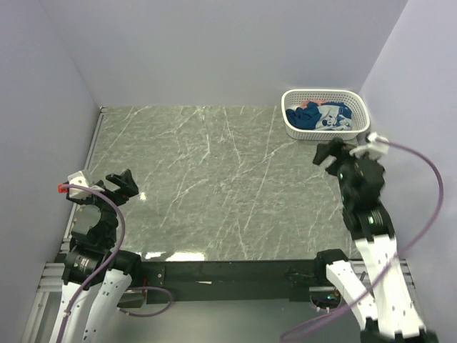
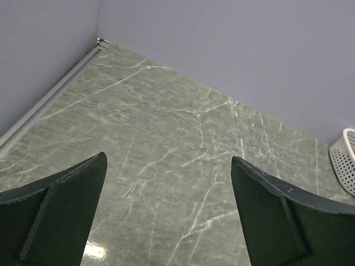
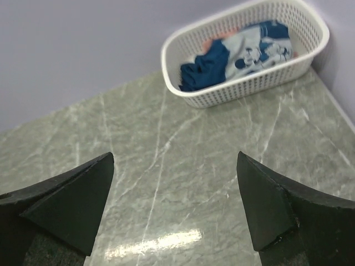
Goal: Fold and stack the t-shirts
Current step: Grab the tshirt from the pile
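I need to move my right gripper outward over the basket next, then down onto the navy cloth [image 1: 315, 120] [image 3: 223, 71] beside the white print, because the t-shirt is farther outward and lower than my gripper.
The t-shirts lie crumpled inside a white perforated basket [image 1: 325, 113] at the back right of the table. A navy blue t-shirt [image 3: 208, 67] with a white cartoon print fills most of it, and a bit of a pink t-shirt [image 3: 209, 43] shows at the far rim. My right gripper [image 1: 331, 152] hovers just in front of the basket, open and holding nothing; in its wrist view [image 3: 175, 158] only bare table lies between the fingers. My left gripper [image 1: 123, 185] is open and empty at the near left, far from the basket [image 2: 345, 160].
The green marble tabletop [image 1: 214, 179] is walled in by lilac panels at the back and both sides. A metal rail [image 2: 50, 100] runs along the left edge. Purple cables trail from both arms.
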You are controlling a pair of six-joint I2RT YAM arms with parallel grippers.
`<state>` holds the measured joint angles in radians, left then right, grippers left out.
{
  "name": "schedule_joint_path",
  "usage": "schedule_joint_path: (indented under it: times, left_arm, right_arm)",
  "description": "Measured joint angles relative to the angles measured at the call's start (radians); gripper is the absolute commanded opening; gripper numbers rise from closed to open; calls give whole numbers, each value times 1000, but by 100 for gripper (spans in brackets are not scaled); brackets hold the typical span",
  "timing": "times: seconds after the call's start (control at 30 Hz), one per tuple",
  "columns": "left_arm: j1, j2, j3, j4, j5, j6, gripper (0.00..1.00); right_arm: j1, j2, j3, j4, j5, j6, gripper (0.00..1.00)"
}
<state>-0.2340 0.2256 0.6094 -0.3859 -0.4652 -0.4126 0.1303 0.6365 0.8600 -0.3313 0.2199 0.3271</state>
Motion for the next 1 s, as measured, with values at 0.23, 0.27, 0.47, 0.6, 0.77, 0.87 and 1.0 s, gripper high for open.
schedule_joint_path:
  times: [0.23, 0.27, 0.47, 0.6, 0.77, 0.87, 1.0]
  left_arm:
    - [-12, -22, 0, 3, 1, 5, 99]
    - [-16, -23, 0, 4, 1, 6, 99]
    - [-34, -26, 0, 4, 1, 8, 100]
    - [-36, -26, 0, 4, 1, 8, 99]
    - [-36, -9, 0, 6, 1, 8, 99]
    - [-36, 22, 0, 7, 5, 10, 99]
    - [-36, 63, 0, 6, 16, 12, 99]
  right_arm:
    - [0, 458, 194, 13, 103, 35, 88]
    - [0, 517, 212, 23, 118, 33, 87]
    - [-19, 836, 351, 58, 158, 18, 78]
    - [-50, 1049, 512, 78, 163, 8, 77]
    - [-91, 1294, 703, 90, 163, 4, 77]
    - [-112, 1417, 797, 92, 156, 1, 76]
    - [-136, 1540, 905, 87, 130, 2, 75]
